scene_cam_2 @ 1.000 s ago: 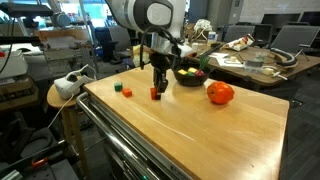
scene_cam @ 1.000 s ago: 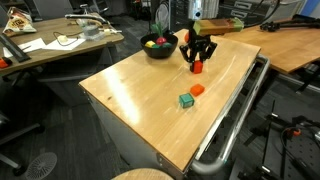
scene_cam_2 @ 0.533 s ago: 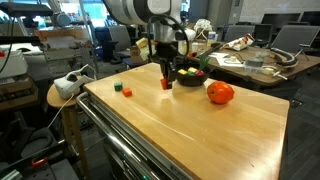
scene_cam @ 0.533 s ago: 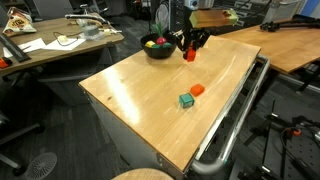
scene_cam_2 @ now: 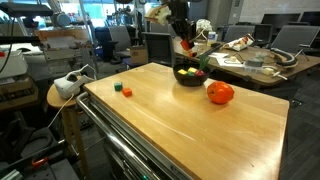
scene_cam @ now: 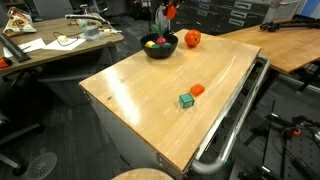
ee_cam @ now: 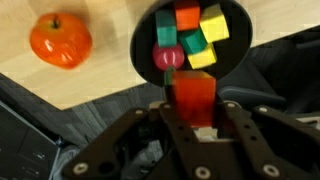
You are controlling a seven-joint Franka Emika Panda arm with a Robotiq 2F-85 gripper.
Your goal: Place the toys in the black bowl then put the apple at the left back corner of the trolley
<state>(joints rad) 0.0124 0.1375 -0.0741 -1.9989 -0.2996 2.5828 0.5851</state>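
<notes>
I should lower the block with my gripper next, toward the toys and a little away from the apple.
My gripper (ee_cam: 193, 112) is shut on a red block (ee_cam: 193, 97) and hangs above the black bowl (ee_cam: 141, 45). In the wrist view the bowl holds several toys: red, yellow and green blocks and a small dark red fruit-shaped piece (ee_cam: 168, 59). The apple (ee_cam: 60, 40) sits on the wooden top beside the bowl. In both exterior views the gripper (scene_cam: 169, 12) (scene_cam_2: 185, 42) is high over the bowl (scene_cam: 160, 51) (scene_cam_2: 186, 80). An orange block (scene_cam: 197, 90) and a green block (scene_cam: 186, 100) lie on the trolley (scene_cam: 140, 100) near its rail side.
The trolley's silver rail handle (scene_cam: 236, 118) runs along one long edge. Wooden desks with clutter (scene_cam: 60, 42) (scene_cam_2: 250, 62) stand behind the bowl. A white device (scene_cam_2: 70, 84) sits on a stool beside the trolley. The apple (scene_cam_2: 220, 93) lies close to the bowl.
The gripper has lifted the red block off the trolley top and carried it up and over to above the black bowl. The other blocks and the apple have not moved.
</notes>
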